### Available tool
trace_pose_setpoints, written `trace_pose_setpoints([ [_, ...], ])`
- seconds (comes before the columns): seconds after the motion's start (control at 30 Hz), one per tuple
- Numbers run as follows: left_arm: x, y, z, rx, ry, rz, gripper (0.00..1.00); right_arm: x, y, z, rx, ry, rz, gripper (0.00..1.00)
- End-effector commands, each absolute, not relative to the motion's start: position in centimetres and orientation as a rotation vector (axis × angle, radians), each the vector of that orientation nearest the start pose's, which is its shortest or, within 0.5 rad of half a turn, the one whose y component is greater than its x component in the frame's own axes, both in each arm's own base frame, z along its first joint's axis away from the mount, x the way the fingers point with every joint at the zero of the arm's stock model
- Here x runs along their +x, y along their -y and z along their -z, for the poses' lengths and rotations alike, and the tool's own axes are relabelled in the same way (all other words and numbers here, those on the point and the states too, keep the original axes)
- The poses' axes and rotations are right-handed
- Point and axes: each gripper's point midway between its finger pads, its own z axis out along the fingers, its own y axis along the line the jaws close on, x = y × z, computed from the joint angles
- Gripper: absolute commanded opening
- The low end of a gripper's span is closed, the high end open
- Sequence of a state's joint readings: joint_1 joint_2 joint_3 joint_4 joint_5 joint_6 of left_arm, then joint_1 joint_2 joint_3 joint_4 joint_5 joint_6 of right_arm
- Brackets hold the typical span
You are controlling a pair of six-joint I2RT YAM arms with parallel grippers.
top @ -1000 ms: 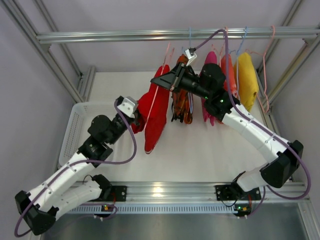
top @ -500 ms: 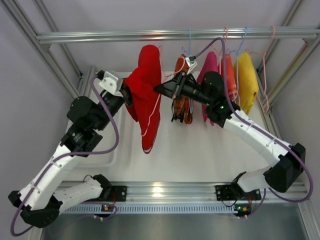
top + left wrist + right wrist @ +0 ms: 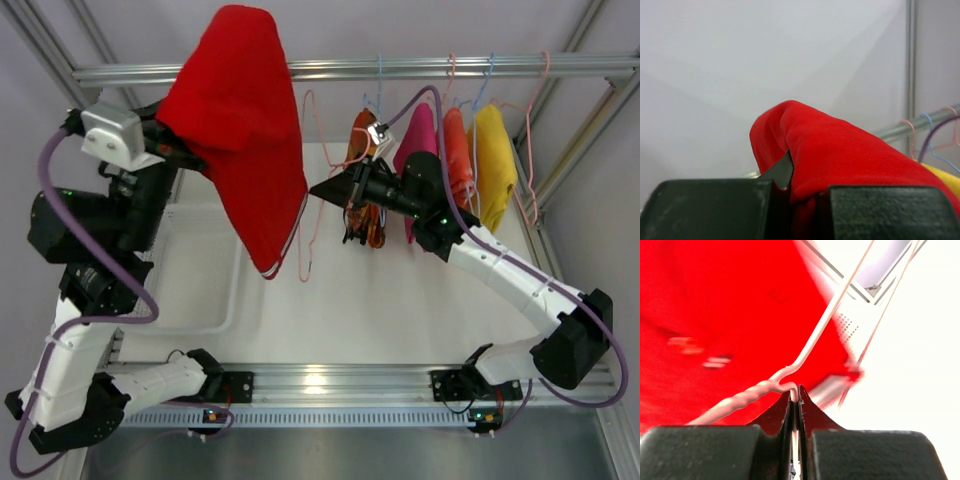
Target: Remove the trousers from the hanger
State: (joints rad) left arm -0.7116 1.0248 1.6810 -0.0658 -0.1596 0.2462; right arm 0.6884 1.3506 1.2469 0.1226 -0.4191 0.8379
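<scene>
The white basket [image 3: 195,278] sits below my left gripper. Next, my left gripper moves away from the pink hanger [image 3: 306,180] and lowers over the basket to release the red polo shirt.
My left gripper [image 3: 180,150] is raised high at the upper left, shut on the red polo shirt [image 3: 238,120], which drapes down from it. In the left wrist view the red polo shirt fills the gap of the left gripper [image 3: 800,186]. The pink wire hanger [image 3: 306,180] is off the rail. My right gripper [image 3: 318,190] is shut on its wire, which the right wrist view shows pinched in the right gripper [image 3: 796,392]. The cloth's lower edge hangs close beside the hanger. The orange patterned trousers [image 3: 364,190] hang just right of it.
The metal rail [image 3: 420,68] crosses the back. Pink [image 3: 420,130], orange-red [image 3: 457,145] and yellow [image 3: 493,155] garments hang from it on the right. A white basket [image 3: 200,290] sits on the table at the left, below my left arm.
My left arm has swung up and to the left, lifting the red polo shirt away from the pink hanger. The right gripper has kept its hold on the hanger wire, almost still.
</scene>
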Motion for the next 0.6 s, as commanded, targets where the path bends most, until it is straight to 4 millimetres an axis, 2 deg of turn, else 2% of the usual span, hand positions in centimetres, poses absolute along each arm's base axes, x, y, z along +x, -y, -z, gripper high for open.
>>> trace_pose_setpoints([
  [0.0,16.8,7.3,-72.6,0.142,-0.635,0.23,0.0,27.0,-34.6,-40.8,-0.291,-1.64,-1.478,0.0],
  [0.1,16.2,5.3,-72.3,0.142,-0.632,0.088,0.0,26.5,-34.6,-41.5,-0.306,-1.621,-1.495,0.0],
  [0.13,16.7,5.2,-71.5,0.156,-0.65,0.044,0.0,26.3,-34.5,-41.9,-0.31,-1.615,-1.5,0.0],
  [0.23,16.7,2.9,-69.9,0.15,-0.688,-0.126,0.0,25.8,-34.3,-42.7,-0.329,-1.595,-1.51,0.0],
  [0.4,16.6,0.4,-64.2,0.262,-0.778,-0.418,0.0,24.9,-34.4,-43.1,-0.363,-1.582,-1.505,0.0],
  [0.5,16.6,-1.8,-61.5,0.272,-0.869,-0.563,0.0,24.8,-34.5,-42.9,-0.375,-1.583,-1.495,0.0],
  [0.57,15.8,-3.3,-60.7,0.246,-0.896,-0.614,0.0,24.7,-34.6,-42.9,-0.383,-1.584,-1.491,0.0],
])
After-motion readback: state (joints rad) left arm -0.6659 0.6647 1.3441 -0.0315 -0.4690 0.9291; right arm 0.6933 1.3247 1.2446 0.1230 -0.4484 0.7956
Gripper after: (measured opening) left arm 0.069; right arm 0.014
